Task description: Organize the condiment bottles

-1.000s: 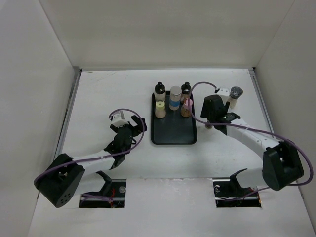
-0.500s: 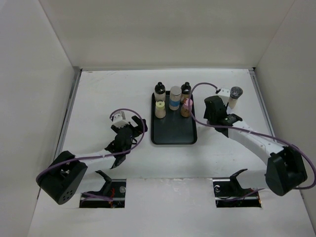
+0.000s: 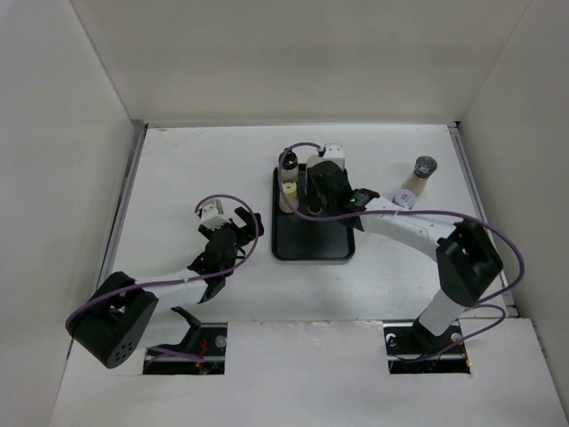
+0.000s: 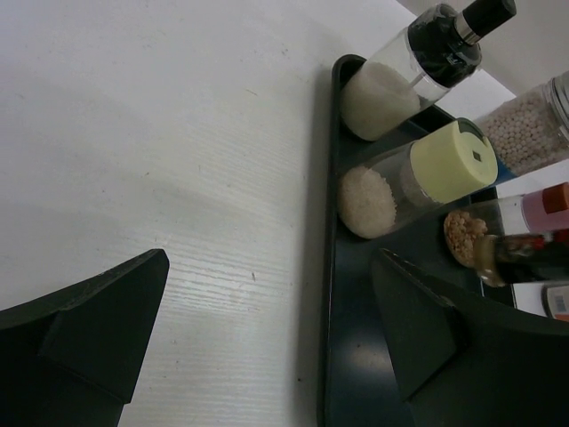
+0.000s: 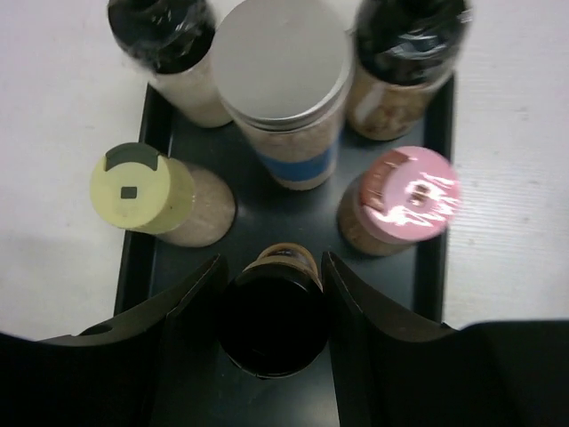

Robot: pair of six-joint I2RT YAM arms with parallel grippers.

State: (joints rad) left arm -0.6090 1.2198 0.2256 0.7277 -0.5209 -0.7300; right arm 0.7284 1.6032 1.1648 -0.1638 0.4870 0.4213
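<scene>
The bottom of the tray is free between the yellow-capped shaker (image 5: 140,189) and the pink-capped bottle. My right gripper needs to go straight down into that gap next and let go.
A black tray (image 3: 311,245) holds several condiment bottles in two rows. In the right wrist view they are two black-capped bottles (image 5: 162,31) (image 5: 411,31), a grey-lidded blue-labelled jar (image 5: 283,71), a pale yellow-capped shaker (image 5: 140,189) and a pink-capped bottle (image 5: 411,194). My right gripper (image 5: 272,260) is over the tray (image 5: 133,267), shut on another black-capped bottle (image 5: 271,325) between the yellow and pink ones. My right gripper (image 3: 322,200) hides most of the tray's bottles from above. My left gripper (image 3: 233,222) is open and empty, left of the tray.
A grey-capped bottle (image 3: 418,178) and a white-capped one stand together on the table to the right of the tray. The left wrist view shows the tray's left rim (image 4: 331,267), a black-capped bottle (image 4: 400,80) and the yellow-capped shaker (image 4: 418,173). White walls enclose the table.
My right gripper has swung left from beside the tray's right edge to over the tray, bringing a black-capped bottle. The left arm has barely moved.
</scene>
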